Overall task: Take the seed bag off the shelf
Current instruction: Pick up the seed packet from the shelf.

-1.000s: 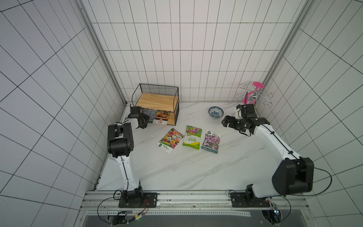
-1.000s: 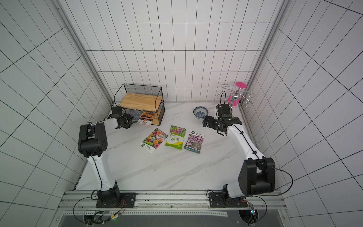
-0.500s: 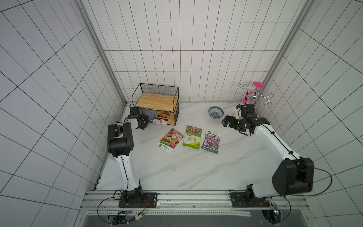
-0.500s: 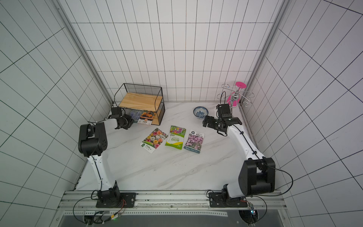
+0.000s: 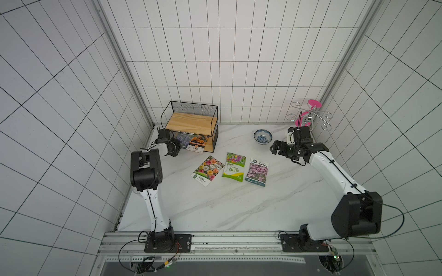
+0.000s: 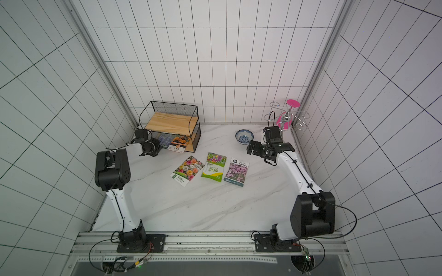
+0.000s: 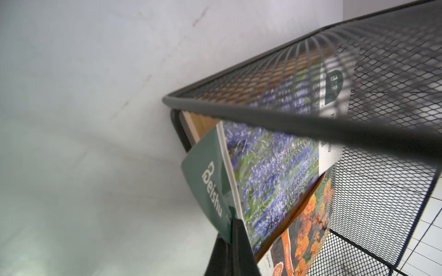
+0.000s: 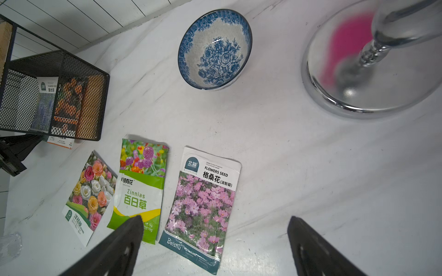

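I need to lift my left gripper next, pull the green edge back off the shelf [image 5: 191,120], and go down to let go of it on the tabletop beside the roses, because that spot is clear.
The shelf [image 5: 191,120] [image 6: 171,121], a black wire rack with wooden boards, stands at the back left in both top views. On its lower board lies a lavender seed bag [image 5: 183,141] [image 7: 270,167], partly under an orange-flower seed bag [image 5: 199,142] [image 7: 308,227]. My left gripper [image 5: 175,148] [image 7: 233,223] is at the shelf's open front, shut on the lavender bag's green edge, which sticks out past the board. My right gripper [image 5: 275,149] [image 8: 215,218] hangs open over the table near the bowl, holding nothing.
Three more seed bags lie mid-table: roses [image 5: 207,170], zinnias [image 5: 234,166], pink cosmos [image 5: 257,170]. A blue-and-white bowl [image 5: 262,136] sits at the back right, beside a chrome and pink stand [image 5: 308,114]. The shelf's mesh side [image 7: 382,78] is close to my left wrist.
My left gripper's jaws have closed onto the lavender bag's edge at the shelf front. The right arm has not moved.
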Robot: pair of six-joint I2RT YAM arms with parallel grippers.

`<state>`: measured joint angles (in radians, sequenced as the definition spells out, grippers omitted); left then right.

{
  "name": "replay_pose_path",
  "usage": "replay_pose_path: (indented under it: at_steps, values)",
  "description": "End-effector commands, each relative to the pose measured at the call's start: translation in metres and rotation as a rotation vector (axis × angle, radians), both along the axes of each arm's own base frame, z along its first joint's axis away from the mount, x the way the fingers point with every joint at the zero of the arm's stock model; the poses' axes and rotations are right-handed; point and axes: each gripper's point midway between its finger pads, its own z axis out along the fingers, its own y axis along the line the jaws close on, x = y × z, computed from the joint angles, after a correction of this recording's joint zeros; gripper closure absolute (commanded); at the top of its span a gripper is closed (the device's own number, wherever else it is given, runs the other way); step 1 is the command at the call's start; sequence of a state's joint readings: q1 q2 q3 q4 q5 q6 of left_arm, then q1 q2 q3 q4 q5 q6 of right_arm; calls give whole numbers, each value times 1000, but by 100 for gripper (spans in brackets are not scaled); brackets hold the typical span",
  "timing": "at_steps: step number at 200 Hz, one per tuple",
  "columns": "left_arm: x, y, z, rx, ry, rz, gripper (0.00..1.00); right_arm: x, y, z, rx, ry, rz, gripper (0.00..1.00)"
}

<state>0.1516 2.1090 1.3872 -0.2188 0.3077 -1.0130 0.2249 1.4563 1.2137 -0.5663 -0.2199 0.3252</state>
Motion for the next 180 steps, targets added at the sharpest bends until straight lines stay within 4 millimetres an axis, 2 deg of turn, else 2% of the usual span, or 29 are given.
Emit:
replay_pose_path:
  at_steps: [1, 62, 81, 116, 143, 180]
  values:
    - [2, 0, 32, 21, -49, -15, 100, -5, 1, 5, -8, -16, 9, 1]
    - [9, 9, 87, 94, -130, -13, 100, -5, 2, 5, -1, -18, 9, 1]
    - [13, 8, 91, 91, -135, -8, 100, -4, 3, 5, 4, -17, 14, 1]
    - [21, -10, 77, 83, -108, -21, 100, -3, 6, 5, 11, -15, 18, 1]
    - [21, -20, 85, 112, -107, -28, 100, -4, 6, 6, 10, -19, 19, 1]
    - [-5, -10, 107, 199, -79, -18, 100, -6, 5, 5, 10, -17, 13, 1]
